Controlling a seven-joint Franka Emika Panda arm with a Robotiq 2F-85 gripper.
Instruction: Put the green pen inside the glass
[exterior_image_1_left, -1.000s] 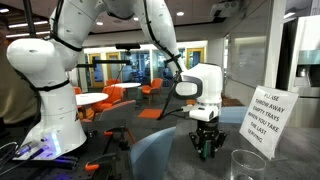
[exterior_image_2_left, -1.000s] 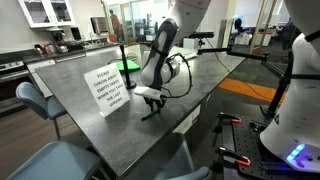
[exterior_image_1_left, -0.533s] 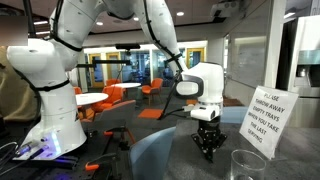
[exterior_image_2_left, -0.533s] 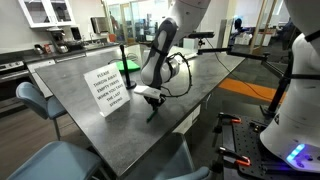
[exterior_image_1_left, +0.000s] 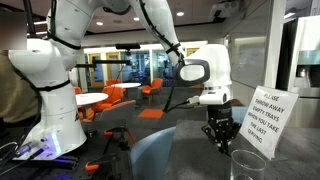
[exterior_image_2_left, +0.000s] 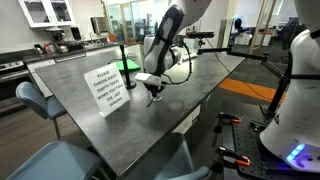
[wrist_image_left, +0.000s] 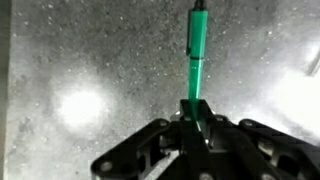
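My gripper needs to go up, tilt the pen over the glass's opening (exterior_image_1_left: 248, 157) and let it go, because it still hangs over bare table beside the clear glass.
In the wrist view the green pen (wrist_image_left: 197, 50) sticks out from between my gripper's fingers (wrist_image_left: 195, 112), which are shut on its lower end. The pen hangs over the speckled grey table. In an exterior view my gripper (exterior_image_1_left: 220, 136) is raised above the table, just behind and left of the clear glass (exterior_image_1_left: 246, 165), which stands at the bottom right edge of the picture. In an exterior view my gripper (exterior_image_2_left: 153, 92) hovers above the table next to the white sign. The glass does not show in the wrist view.
A white printed sign (exterior_image_1_left: 264, 118) stands upright close to the gripper; it also shows in an exterior view (exterior_image_2_left: 108, 88). The dark grey table (exterior_image_2_left: 190, 85) extends beyond it. A teal chair (exterior_image_2_left: 35, 105) stands at the table's side.
My gripper has risen off the table with the pen in it and moved sideways toward the sign and the glass.
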